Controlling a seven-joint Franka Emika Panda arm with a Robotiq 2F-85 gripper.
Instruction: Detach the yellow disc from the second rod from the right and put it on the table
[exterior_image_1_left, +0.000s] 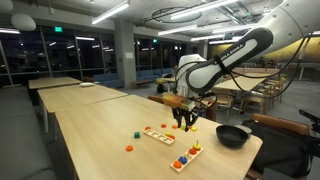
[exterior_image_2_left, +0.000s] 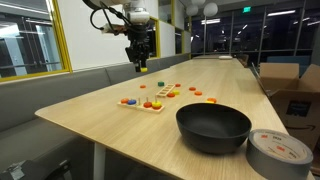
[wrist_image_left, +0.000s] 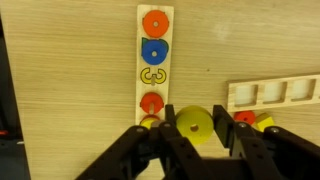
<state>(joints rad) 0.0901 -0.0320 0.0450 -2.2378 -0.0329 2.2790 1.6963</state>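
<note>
The table is clear below and outward, past the peg board's orange end, so my gripper should next carry the yellow disc (wrist_image_left: 195, 122) outward and down to release it.
In the wrist view the yellow disc (wrist_image_left: 195, 122) sits flat between my gripper's (wrist_image_left: 196, 125) two black fingers, which press on its sides. It is held in the air above the light-wood table (wrist_image_left: 70, 90). Below it lies the long peg board (wrist_image_left: 154, 60) with orange, blue and yellow pieces on it. In both exterior views my gripper (exterior_image_1_left: 185, 120) (exterior_image_2_left: 140, 62) hangs a little above the table (exterior_image_1_left: 100, 130) (exterior_image_2_left: 90, 115), over the toy boards. The disc is small but can be made out at the fingertips in the second exterior view.
A second wooden board with square slots (wrist_image_left: 275, 95) lies beside the peg board. A black bowl (exterior_image_1_left: 233, 135) (exterior_image_2_left: 213, 127) stands near the table end, with a grey tape roll (exterior_image_2_left: 279, 152) next to it. Loose orange pieces (exterior_image_2_left: 196, 91) (exterior_image_1_left: 129, 148) and a green one (exterior_image_2_left: 159, 84) lie on the table.
</note>
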